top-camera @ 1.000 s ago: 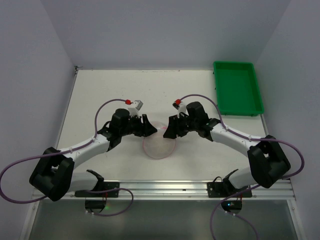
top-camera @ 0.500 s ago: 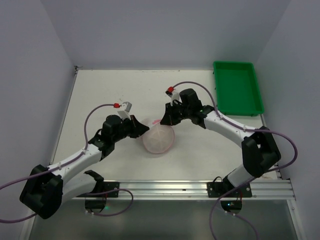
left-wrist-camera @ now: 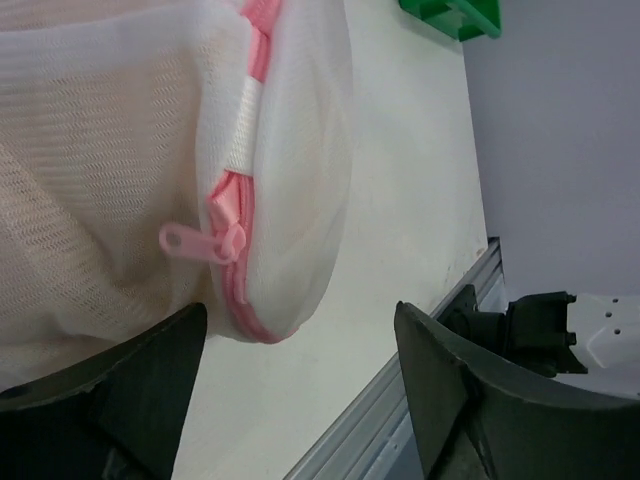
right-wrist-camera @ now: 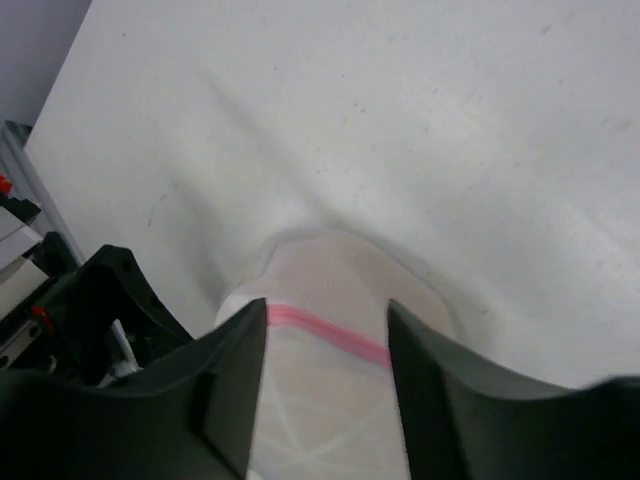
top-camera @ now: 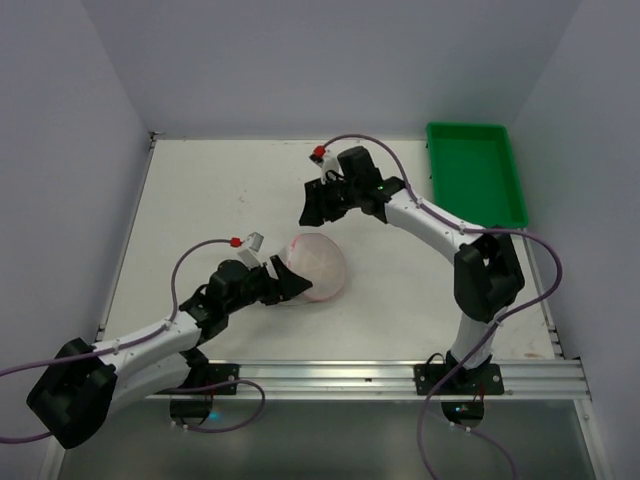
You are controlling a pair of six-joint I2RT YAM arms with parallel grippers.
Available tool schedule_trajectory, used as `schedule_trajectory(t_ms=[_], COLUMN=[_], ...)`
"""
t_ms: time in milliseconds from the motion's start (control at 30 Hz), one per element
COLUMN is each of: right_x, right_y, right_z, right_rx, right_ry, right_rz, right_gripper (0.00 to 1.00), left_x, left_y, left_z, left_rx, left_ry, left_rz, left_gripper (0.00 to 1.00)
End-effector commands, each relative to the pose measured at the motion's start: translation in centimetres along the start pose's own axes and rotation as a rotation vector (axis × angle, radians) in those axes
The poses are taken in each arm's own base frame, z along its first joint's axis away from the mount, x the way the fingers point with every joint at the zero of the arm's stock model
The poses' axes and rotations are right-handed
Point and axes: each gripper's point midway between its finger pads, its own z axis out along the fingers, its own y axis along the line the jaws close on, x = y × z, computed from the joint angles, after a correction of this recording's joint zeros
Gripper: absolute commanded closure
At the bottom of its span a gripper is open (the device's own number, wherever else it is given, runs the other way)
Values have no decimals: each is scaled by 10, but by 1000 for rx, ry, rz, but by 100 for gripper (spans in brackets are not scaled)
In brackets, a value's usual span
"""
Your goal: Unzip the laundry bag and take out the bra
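Observation:
My left gripper lifts outward past the bag's middle first, then should lower at the bag's far end (top-camera: 299, 240), where the pink zip edge runs, to get there.
The laundry bag (top-camera: 318, 265) is a round white mesh drum with a pink zip edge, near the table's middle, tipped up on its side. My left gripper (top-camera: 287, 282) is open at the bag's near-left side. In the left wrist view the bag (left-wrist-camera: 120, 150) rests against the left finger (left-wrist-camera: 110, 390), and the pink zip pull (left-wrist-camera: 190, 241) hangs free. My right gripper (top-camera: 314, 207) is open and empty, above and beyond the bag, which shows between its fingers (right-wrist-camera: 330, 390). The bra shows only as a faint beige tint through the mesh (right-wrist-camera: 345, 285).
A green tray (top-camera: 474, 178) stands at the far right of the white table (top-camera: 210, 190). The metal rail (top-camera: 330, 375) runs along the near edge. Grey walls close in the left, back and right.
My right gripper has moved away from the bag toward the far side. My left arm has drawn back toward the near left. The bag has tipped up.

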Motion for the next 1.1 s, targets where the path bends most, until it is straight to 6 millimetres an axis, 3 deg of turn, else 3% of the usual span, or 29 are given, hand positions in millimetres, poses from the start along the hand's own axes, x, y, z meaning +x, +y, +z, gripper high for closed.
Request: schedule_trajectory(t_ms=[0,33,67,100,133,167,200,233,267,333,367,400,433,467,500,567,600,733,833,900,1067], right_x=[-56,-55,-59,-53,-52,-56,-55,-40,-41,-17,-12,4,10,16,24,43,61,80,95,102,109], right_y=[10,10,15,6,5,12,8,1,8,-1,-1,-2,-2,-1,-1,-3,-11,-9,-14,-16,-16], right_z=[-40,-46,-60,-65,-72,-90,-98,-99,-115,-118,-121,-126,-128,-129,-130,-136,-132,-143,-143,-144,-145], right_rx=[57,74,91,142,165,178,218,243,245,280,282,281,276,271,269,273,289,276,294,302,298], right_ry=[-169,-174,-200,-206,-220,-262,-284,-272,-313,-300,-309,-307,-317,-320,-317,-328,-303,-346,-309,-302,-302], right_rz=[-88,-86,-88,-60,-50,-34,-17,14,41,89,120,134,146,167,181,217,237,254,253,251,245], right_gripper=[42,35,31,25,22,17,16,14,14,13,13,13,13,13,13,13,13,13,13,13,13], left_x=[-21,-22,-34,-45,-49,-71,-74,-82,-100,-107,-126,-121,-122,-127,-120,-121,-120,-101,-83,-75,-59], left_y=[-23,-14,-10,-14,-12,-24,-13,-15,-26,-24,-44,-33,-37,-61,-53,-68,-70,-88,-75,-56,-27], left_z=[-4,-7,-9,-14,-17,-21,-27,-29,-30,-31,-30,-21,-15,-8,6,23,29,53,70,81,102], left_rx=[2,-56,-104,-142,-183,-201,-278,-298,-306,-354,-338,-373,-363,-285,-275,-198,-169,-30,-49,-118,-203], left_ry=[-29,-20,-60,-67,-64,-109,-94,-98,-121,-68,-85,9,47,80,161,216,240,357,462,527,614], left_rz=[68,104,126,166,184,206,243,267,297,403,448,531,566,602,665,709,757,850,900,908,949], left_gripper=[18,7,4,0,0,0,0,0,0,0,0,0,0,0,0,0,0,3,5,7,14])
